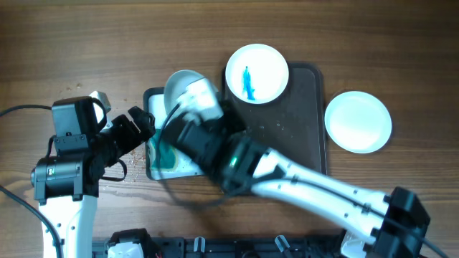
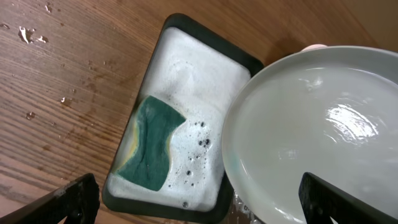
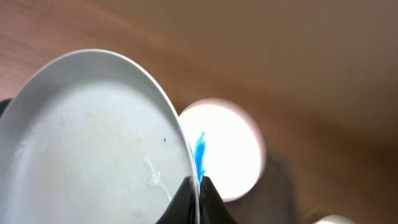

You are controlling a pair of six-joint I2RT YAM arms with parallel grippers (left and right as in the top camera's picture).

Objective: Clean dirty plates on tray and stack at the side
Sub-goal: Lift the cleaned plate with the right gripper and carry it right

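The wet plate will move across in my right gripper next. My right gripper will lower it onto a plain white plate (image 1: pixel 358 121) that is already on the wood beside the tray (image 1: pixel 305 136).
My right gripper (image 3: pixel 198 186) is shut on the rim of a wet white plate (image 1: pixel 190 93) and holds it tilted over the basin; the plate fills the left half of the right wrist view (image 3: pixel 93 143) and the right of the left wrist view (image 2: pixel 317 124). A second plate (image 1: pixel 257 73) with a blue streak lies on the dark brown tray (image 1: pixel 305 136); it shows behind the held plate in the right wrist view (image 3: pixel 227 149). A third, plain white plate (image 1: pixel 358 121) lies on the wood tabletop to the right of the tray. My left gripper (image 2: pixel 199 202) is open and empty over the basin's near edge.
A dark-rimmed basin (image 2: pixel 186 37) of soapy foam holds a green sponge (image 2: pixel 149 146); it sits left of the tray (image 1: pixel 152 154). Water drops lie on the wood (image 2: pixel 31 34) to the basin's left.
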